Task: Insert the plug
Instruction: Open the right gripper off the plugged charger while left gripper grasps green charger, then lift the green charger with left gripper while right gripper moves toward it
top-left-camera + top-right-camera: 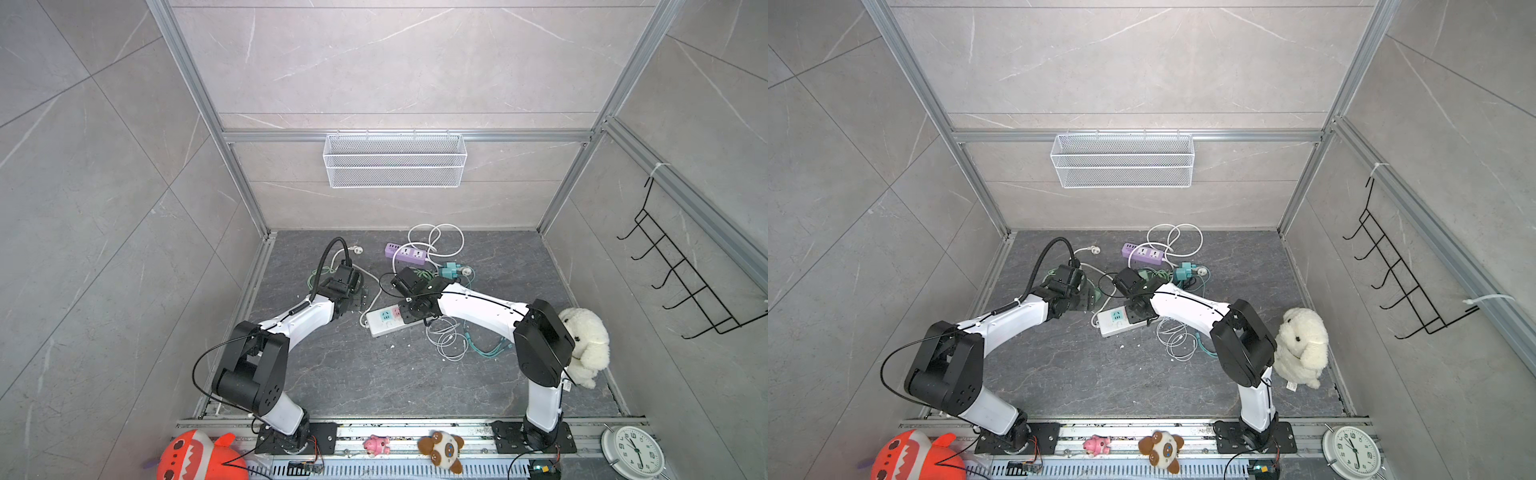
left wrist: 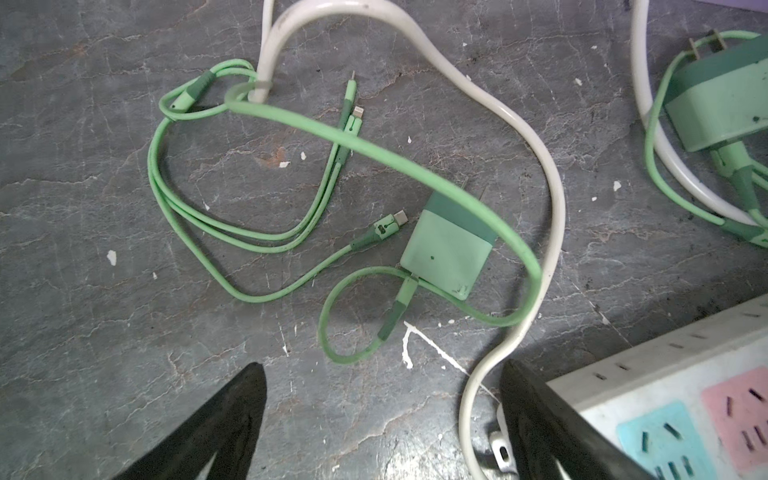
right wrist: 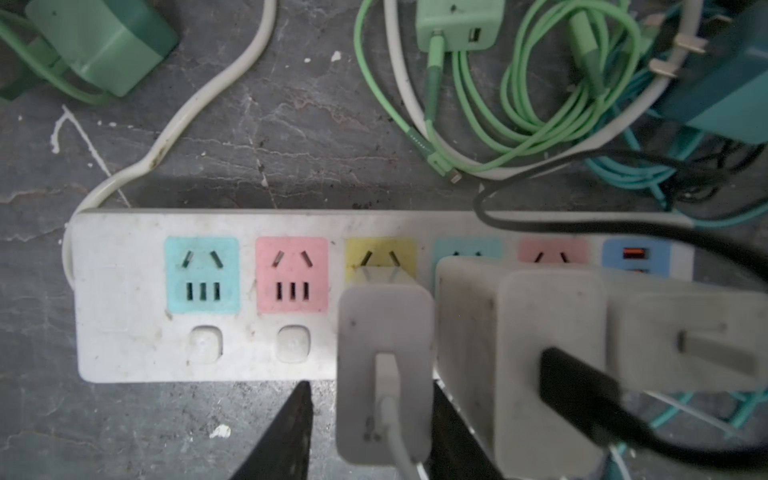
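Note:
Next, my left gripper moves outward and down to close around the body of the green charger by the power strip's cord (image 1: 1096, 295) (image 2: 449, 246), as it lies unplugged and sockets stand empty.
A white power strip (image 1: 376, 328) (image 1: 1109, 328) (image 3: 124, 291) lies mid-floor, with coloured sockets. A white plug (image 3: 384, 374) with a white cable stands in the yellow socket (image 3: 380, 249), and none of its prongs show. My right gripper (image 3: 371, 386) is open around the plug; one finger stands clearly apart from it and the other is close beside it. My left gripper (image 2: 382, 365) is open near a green charger and its cable by the strip's cord end (image 2: 665, 374), holding nothing. In both top views the wrists hide both grippers' tips.
Two more white adapters (image 3: 540, 353) sit in the strip beside the plug, one with a black cable. Green chargers (image 2: 446, 253) (image 3: 457, 20) and tangled cables lie around. A purple strip (image 1: 406, 253), a teal plug (image 1: 449, 271) and a plush dog (image 1: 584, 345) are nearby.

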